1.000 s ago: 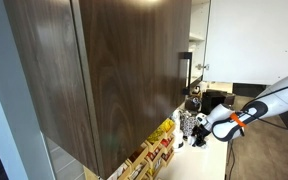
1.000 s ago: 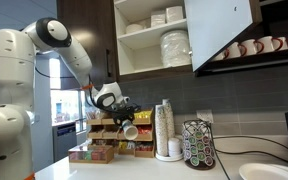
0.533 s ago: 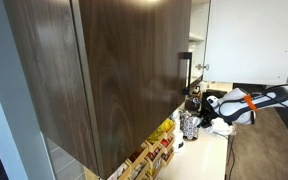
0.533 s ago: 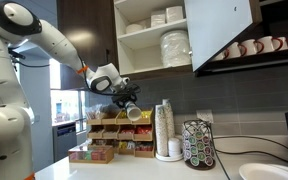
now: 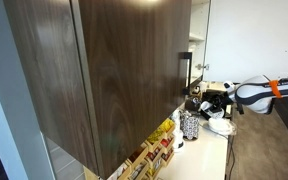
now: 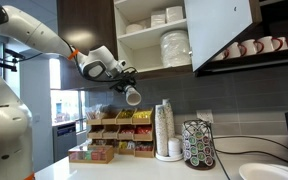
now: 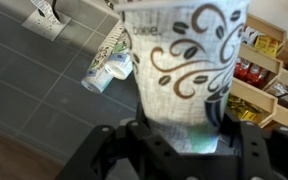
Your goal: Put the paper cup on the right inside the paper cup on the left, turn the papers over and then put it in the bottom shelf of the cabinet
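The paper cup will next go up past the bottom shelf's edge, as that shelf is above and outward of my gripper, then outward onto the bare spot for release.
My gripper (image 6: 127,83) is shut on a white paper cup (image 6: 132,96) with a brown swirl pattern and holds it in the air, just below the open shelves (image 6: 154,66). In the wrist view the paper cup (image 7: 187,62) fills the frame, clamped between the jaws (image 7: 181,128). The dark brown wood-grain cabinet (image 5: 104,70) with a slim black bar handle (image 5: 184,72) fills an exterior view. There my gripper (image 5: 217,101) is at the right of it. A stack of paper cups (image 6: 164,128) stands on the counter.
The open shelves hold white bowls and plates (image 6: 174,45). A white door panel (image 6: 222,30) hangs open with mugs (image 6: 254,46) beside it. On the counter are a tea box rack (image 6: 119,135), a pod carousel (image 6: 198,145) and a plate (image 6: 269,172).
My arm has lifted the cup up from in front of the tea rack to just under the shelves. In the cabinet-side view the gripper moved up and to the right.
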